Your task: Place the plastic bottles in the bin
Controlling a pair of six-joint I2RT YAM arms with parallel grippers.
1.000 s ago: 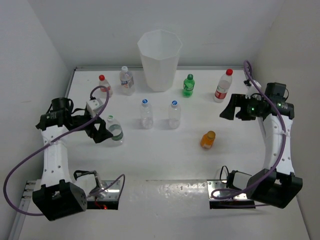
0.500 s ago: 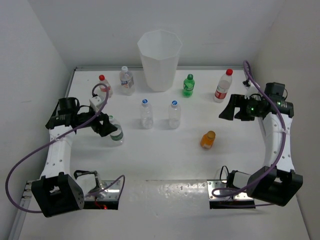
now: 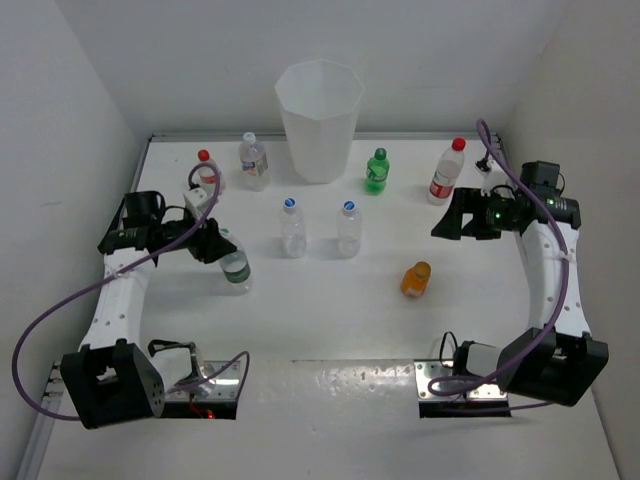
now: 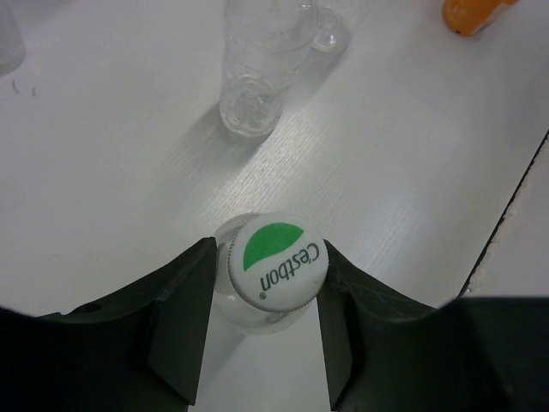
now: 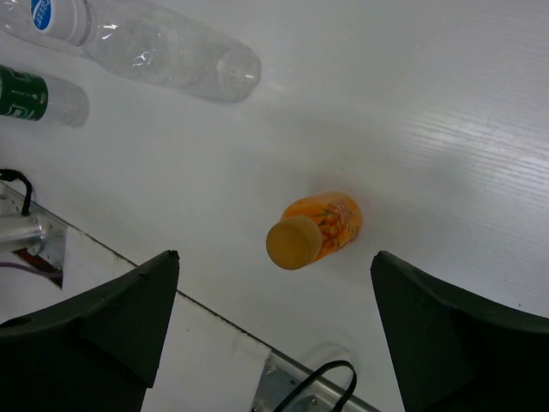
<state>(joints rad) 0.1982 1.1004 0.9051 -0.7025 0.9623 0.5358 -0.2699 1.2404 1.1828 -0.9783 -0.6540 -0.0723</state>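
My left gripper rises high next, tilting up, and takes the clear bottle outward over that opening (image 3: 320,88), since the white bin opens at its tall top.
My left gripper (image 3: 214,244) (image 4: 270,251) is shut on the neck of a clear bottle with a white and green cap (image 4: 273,262) (image 3: 235,269), at the table's left side. High over the right side my right gripper (image 3: 449,222) (image 5: 274,257) hangs open, holding nothing. The orange bottle (image 3: 416,279) (image 5: 333,221) stands on the table below it, between its fingers in the wrist view. The tall white bin (image 3: 319,140) stands at the back centre, apart from both grippers.
Two blue-capped clear bottles (image 3: 292,228) (image 3: 347,228) stand mid-table. Near the back stand a red-capped bottle (image 3: 208,172), a white-capped one (image 3: 254,160), a green one (image 3: 376,171) and another red-capped one (image 3: 447,172). Walls close in on three sides.
My left gripper moved in around the green-capped bottle and shut on its neck. My right gripper shifted slightly to the left and stayed open.
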